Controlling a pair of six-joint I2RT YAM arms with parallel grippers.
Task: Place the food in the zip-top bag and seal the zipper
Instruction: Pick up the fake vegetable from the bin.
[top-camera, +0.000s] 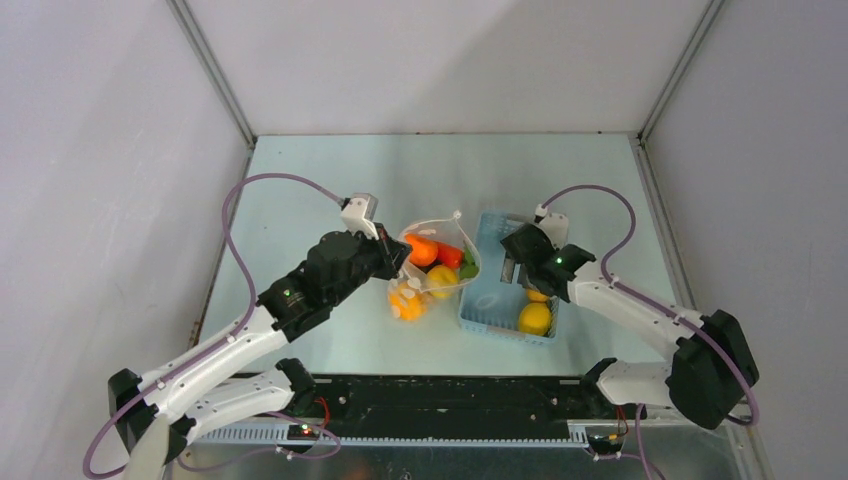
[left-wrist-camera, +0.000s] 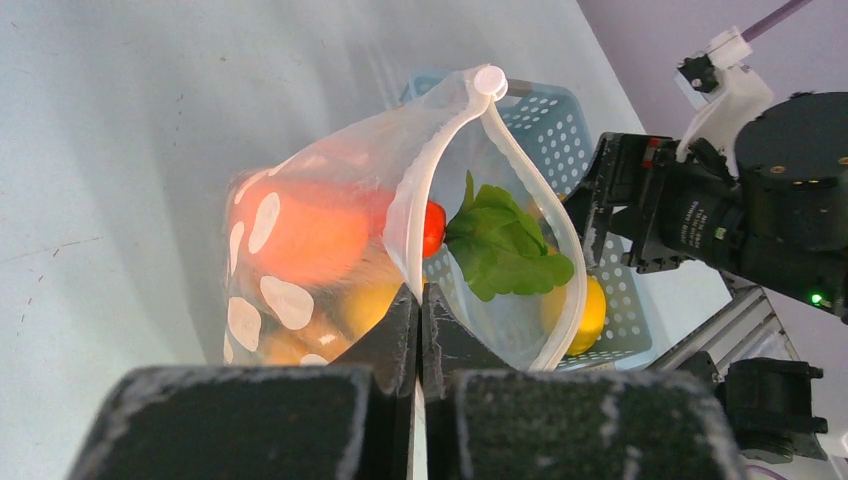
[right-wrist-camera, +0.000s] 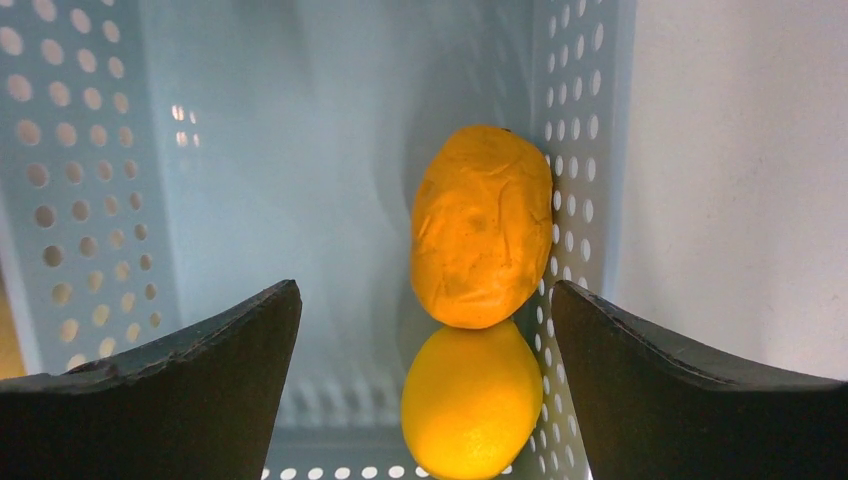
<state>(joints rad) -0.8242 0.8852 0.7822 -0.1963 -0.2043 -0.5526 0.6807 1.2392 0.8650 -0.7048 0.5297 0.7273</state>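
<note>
My right gripper needs to go down, open, inside the blue basket (right-wrist-camera: 80, 180) until its fingers are on both sides of the orange lumpy piece (right-wrist-camera: 482, 228), since that piece is on the basket's bottom below them.
The zip-top bag (top-camera: 437, 268) stands mouth-open at mid-table, with orange, yellow, red and green food inside. In the left wrist view the clear dotted bag (left-wrist-camera: 290, 250) shows a green leafy piece (left-wrist-camera: 505, 245) and a small red piece (left-wrist-camera: 433, 228) at its mouth. My left gripper (left-wrist-camera: 420, 298) is shut on the white zipper (left-wrist-camera: 440, 150) strip at the mouth's near edge; the slider (left-wrist-camera: 490, 80) sits at the far end. My right gripper (right-wrist-camera: 425, 290) hangs open inside the blue basket (right-wrist-camera: 80, 180), over an orange lumpy piece (right-wrist-camera: 482, 225) and a lemon (right-wrist-camera: 470, 400).
The light blue perforated basket (top-camera: 485, 305) stands just right of the bag, nearly touching it, with the lemon (top-camera: 535, 318) at its near end. Grey enclosure walls rise on three sides of the table. The arm bases stand at the near edge.
</note>
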